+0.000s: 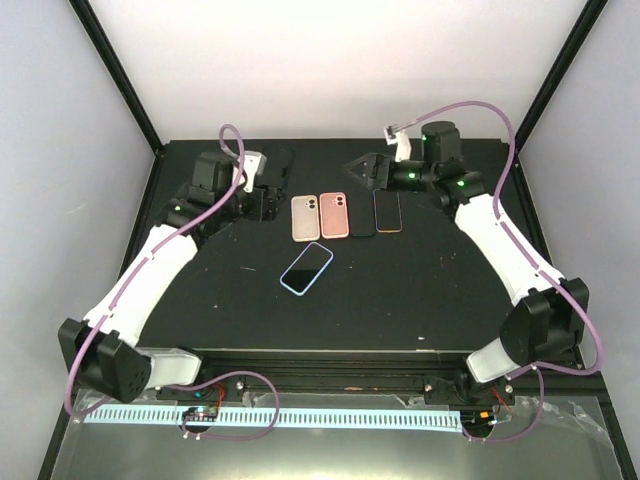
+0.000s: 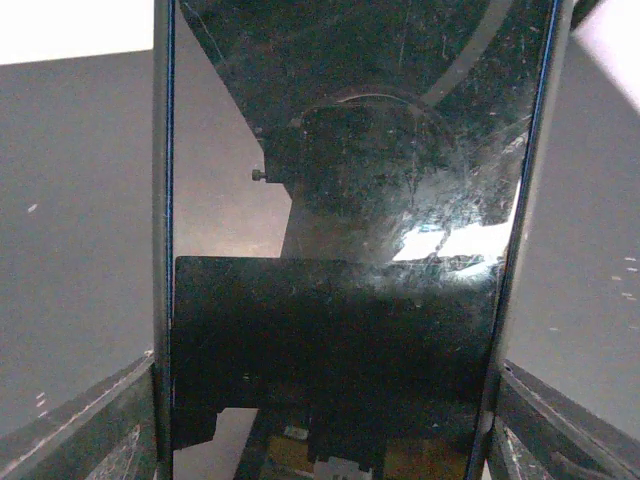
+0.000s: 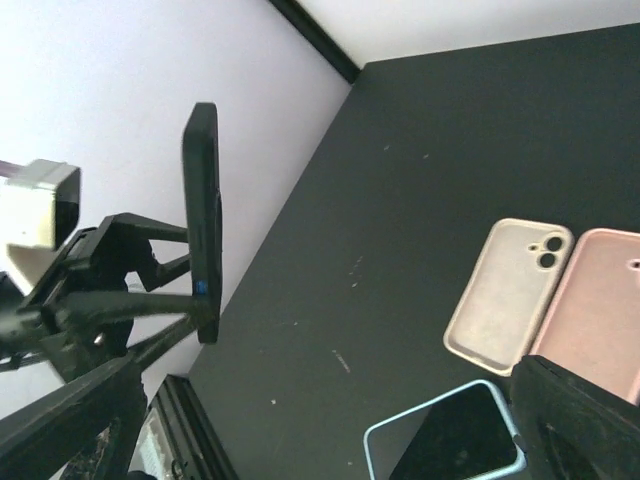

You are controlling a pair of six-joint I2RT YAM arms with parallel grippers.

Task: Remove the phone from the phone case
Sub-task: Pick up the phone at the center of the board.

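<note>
The black phone's facing edge (image 1: 288, 170) (image 3: 204, 205) stands to the left of my right gripper in the top view, so I will bring its open fingers that way to straddle it.
A phone in a light blue case (image 1: 307, 268) lies screen up in the middle of the table; it also shows in the right wrist view (image 3: 450, 435). My left gripper (image 1: 271, 193) is shut on a black phone (image 1: 282, 161) and holds it upright above the back left of the table. That phone's scratched screen (image 2: 340, 250) fills the left wrist view between my fingers (image 2: 560, 420), and it stands edge-on in the right wrist view (image 3: 203, 220). My right gripper (image 1: 363, 170) is open and empty at the back, its fingers (image 3: 580, 420) wide apart.
A row lies at the back centre: a beige case (image 1: 305, 218), a pink case (image 1: 334, 215), a black one (image 1: 361, 215) and a phone with an orange rim (image 1: 387, 210). The beige (image 3: 508, 290) and pink (image 3: 590, 310) cases show in the right wrist view. Black frame posts stand at the table's corners.
</note>
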